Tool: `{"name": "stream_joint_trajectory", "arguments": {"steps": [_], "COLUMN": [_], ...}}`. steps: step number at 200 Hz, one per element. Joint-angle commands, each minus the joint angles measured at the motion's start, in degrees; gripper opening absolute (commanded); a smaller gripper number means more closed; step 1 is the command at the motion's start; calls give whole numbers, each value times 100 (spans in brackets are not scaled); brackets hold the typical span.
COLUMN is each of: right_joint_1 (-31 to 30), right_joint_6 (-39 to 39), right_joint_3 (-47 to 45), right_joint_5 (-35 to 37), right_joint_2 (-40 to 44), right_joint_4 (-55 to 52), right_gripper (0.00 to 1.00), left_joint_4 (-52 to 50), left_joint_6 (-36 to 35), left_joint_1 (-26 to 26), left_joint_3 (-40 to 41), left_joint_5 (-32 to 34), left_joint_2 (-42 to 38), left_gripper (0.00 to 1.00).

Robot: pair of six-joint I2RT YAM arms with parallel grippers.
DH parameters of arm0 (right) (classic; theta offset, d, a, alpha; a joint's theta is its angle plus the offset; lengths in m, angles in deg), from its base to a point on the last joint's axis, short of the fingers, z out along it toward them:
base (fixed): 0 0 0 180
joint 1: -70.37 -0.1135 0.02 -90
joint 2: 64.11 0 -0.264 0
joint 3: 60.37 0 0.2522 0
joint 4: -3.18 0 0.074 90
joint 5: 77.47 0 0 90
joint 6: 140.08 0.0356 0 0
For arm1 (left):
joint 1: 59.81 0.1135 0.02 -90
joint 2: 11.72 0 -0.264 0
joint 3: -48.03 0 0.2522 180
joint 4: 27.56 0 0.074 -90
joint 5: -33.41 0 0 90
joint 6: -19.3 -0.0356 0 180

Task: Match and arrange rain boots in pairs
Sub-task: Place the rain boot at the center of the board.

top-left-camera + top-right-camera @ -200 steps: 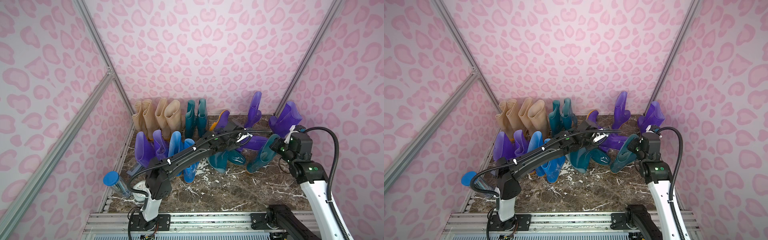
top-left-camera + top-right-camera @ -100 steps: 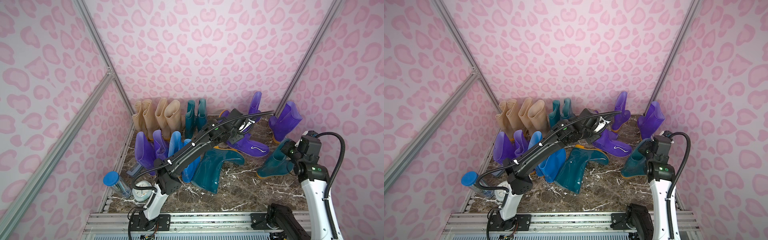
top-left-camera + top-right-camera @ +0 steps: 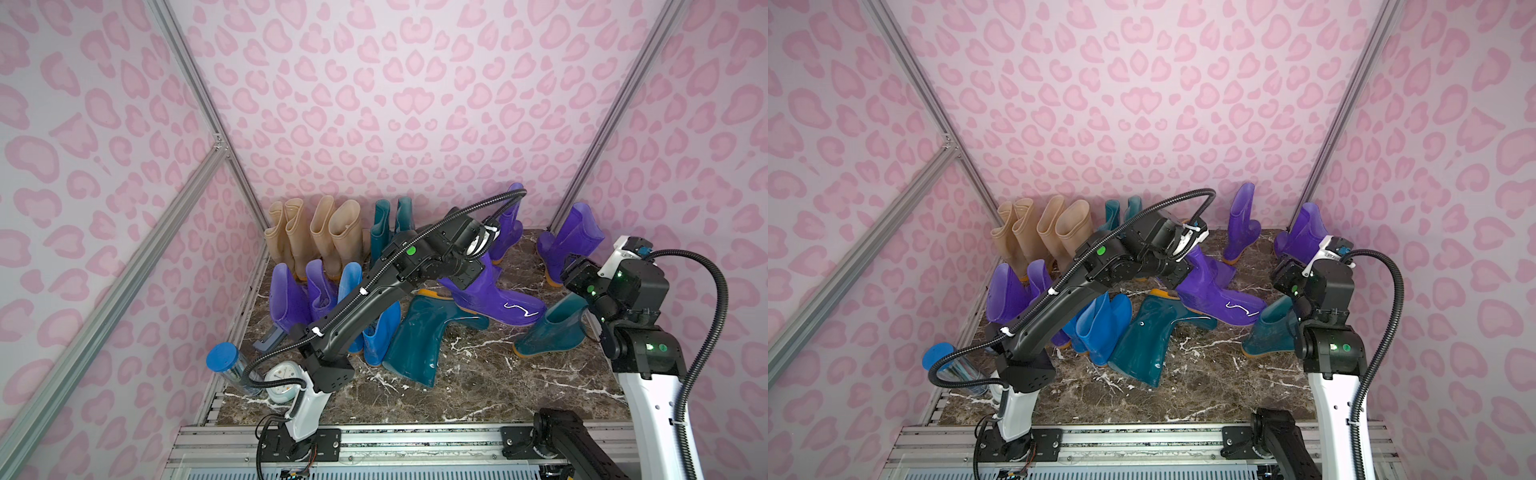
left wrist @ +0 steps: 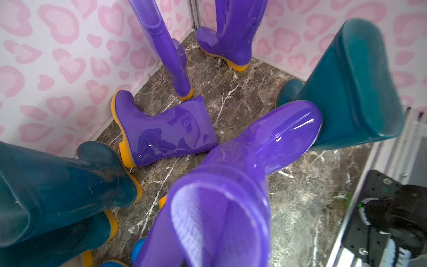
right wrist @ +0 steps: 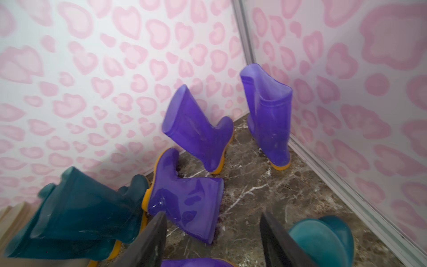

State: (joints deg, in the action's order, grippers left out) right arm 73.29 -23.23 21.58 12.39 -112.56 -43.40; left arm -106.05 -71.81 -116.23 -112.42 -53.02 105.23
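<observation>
The bare marble between the flat and standing teal boots is below and back from my left gripper. I need to move my left gripper back and down to release the boot there.
My left gripper is shut on the shaft rim of a purple rain boot, which tilts with its toe toward the right. Its fingers are hidden behind the shaft. My right gripper stands open with nothing between its fingers, just above a dark teal boot that stands on its own at the right. Another teal boot lies flat in the middle. A purple boot lies on its side near the back wall, and two purple boots stand in the back right corner.
Beige boots and a teal pair line the back wall. Purple boots and blue boots stand at the left under my left arm. A blue-lidded clear cylinder and a small white clock sit front left. Pink walls close three sides.
My right gripper opened and let go of the teal boot, now standing at the right, then drew back. A teal boot in the middle tipped flat. My left arm swung back with the purple boot.
</observation>
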Motion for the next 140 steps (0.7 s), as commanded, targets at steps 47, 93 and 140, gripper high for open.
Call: {"name": "stream_joint_trajectory", "arguments": {"steps": [47,93,140], "right_joint_1": [-462,-465,-453], "right_joint_6": [-125,-270,-359], "right_joint_3": [186,218,50], "right_joint_5": [242,8,-207], "right_joint_2": [-256,-379,-405], "right_joint_4": [174,373,524], "right_gripper": [66,67,67], "left_joint_4": [-335,-555,-403], "left_joint_6": [1240,1806,2406], "left_joint_1": [-131,-490,-756], "left_joint_3": [393,1236,1822], "left_joint_5": [-1145,-612,-1368], "left_joint_2": [-506,-1129,-1042], "left_gripper": [2,2,0]}}
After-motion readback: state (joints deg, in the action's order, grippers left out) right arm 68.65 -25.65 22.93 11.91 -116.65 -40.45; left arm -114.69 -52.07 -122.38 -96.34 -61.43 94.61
